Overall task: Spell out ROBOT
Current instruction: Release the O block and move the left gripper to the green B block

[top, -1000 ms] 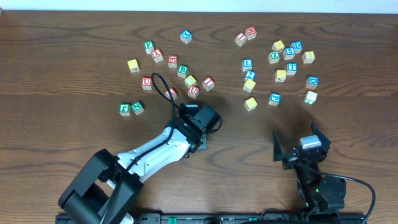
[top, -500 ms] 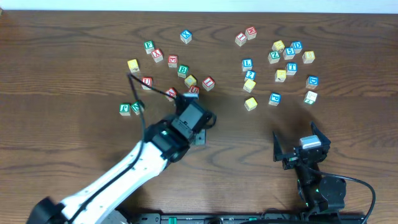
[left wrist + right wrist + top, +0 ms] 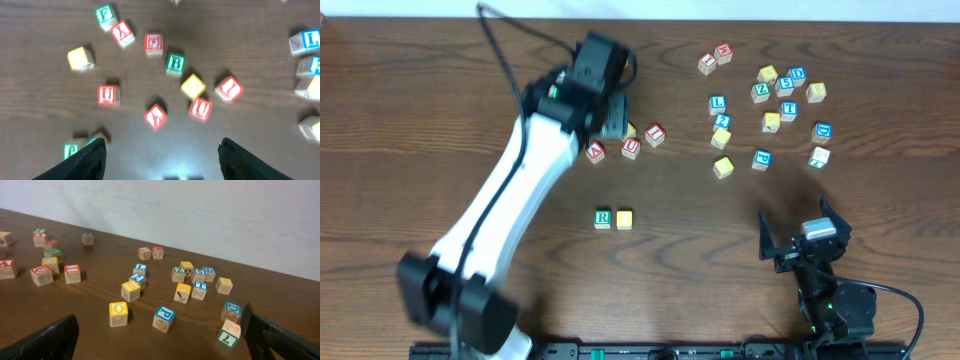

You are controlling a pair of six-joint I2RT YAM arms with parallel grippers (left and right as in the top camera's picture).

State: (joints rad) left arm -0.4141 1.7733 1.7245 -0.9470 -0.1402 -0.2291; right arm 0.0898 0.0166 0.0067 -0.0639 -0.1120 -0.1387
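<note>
My left gripper moves down and outward onto the green B cube next, since R and a yellow cube (image 3: 624,218) already stand side by side.
A green R cube (image 3: 603,218) and a yellow cube (image 3: 624,218) sit side by side at mid-table. My left gripper (image 3: 612,112) hovers over the far-left cluster, open and empty (image 3: 162,161). Below it, in the left wrist view, lie the green B cube (image 3: 175,63), a yellow cube (image 3: 192,85) and red-lettered cubes. The arm hides the B from overhead. A yellow O cube (image 3: 118,309) stands in front of my right gripper (image 3: 160,342), which rests open and empty at the near right (image 3: 805,238). The blue T cube (image 3: 789,110) lies in the far-right cluster.
Red U (image 3: 200,108), A (image 3: 155,115) and I (image 3: 229,88) cubes crowd round the B. A blue P cube (image 3: 164,314) and a green 7 cube (image 3: 227,337) lie near the right gripper. Bare wood (image 3: 700,260) spreads beside the R.
My left arm has swung up from mid-table to the far-left cluster, its jaws widening. The R and yellow cubes it covered now show side by side. The right arm has not moved.
</note>
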